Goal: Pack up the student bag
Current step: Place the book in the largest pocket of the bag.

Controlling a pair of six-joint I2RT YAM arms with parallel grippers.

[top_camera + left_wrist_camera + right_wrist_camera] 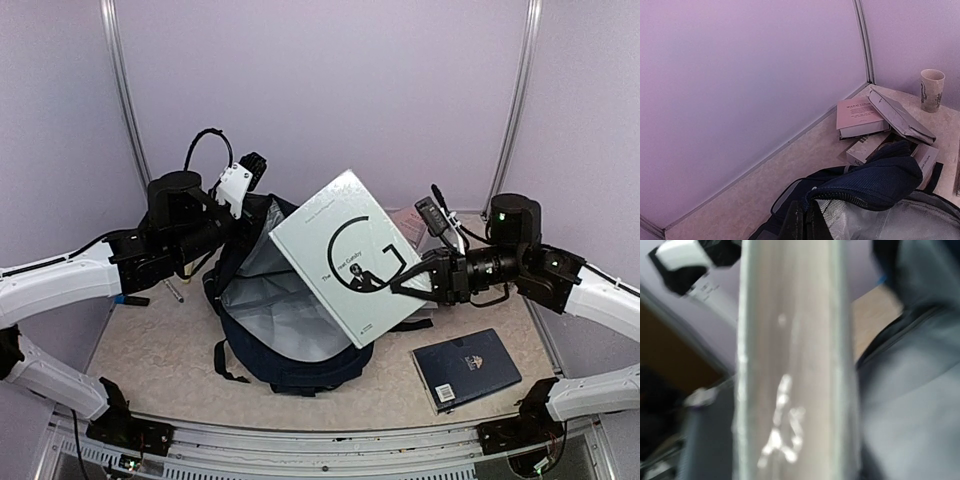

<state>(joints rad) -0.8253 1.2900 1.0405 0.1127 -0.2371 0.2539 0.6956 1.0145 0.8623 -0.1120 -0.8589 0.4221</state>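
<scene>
I need to bring my right gripper down to the left in the top view into the bag's grey opening (284,310) (917,395) and release the book, because my left gripper holds the bag's rim up.
The student bag (285,335) lies open mid-table, a dark navy backpack with its light grey lining showing. My left gripper (254,168) is at the bag's far upper rim. In the left wrist view its fingers (799,224) are shut on the zipper edge of the student bag (875,182). My right gripper (398,285) is shut on the right edge of a large white book with a big "G" (345,255), held tilted above the bag's opening. That book's edge (795,365) fills the right wrist view, blurred, and hides the fingers.
A flat navy hardcover book (466,368) lies at the front right. A pen (174,290) lies left of the bag. At the back right are a pink book (857,117), a grey book (900,117), a white book (865,150) and a cup (932,90).
</scene>
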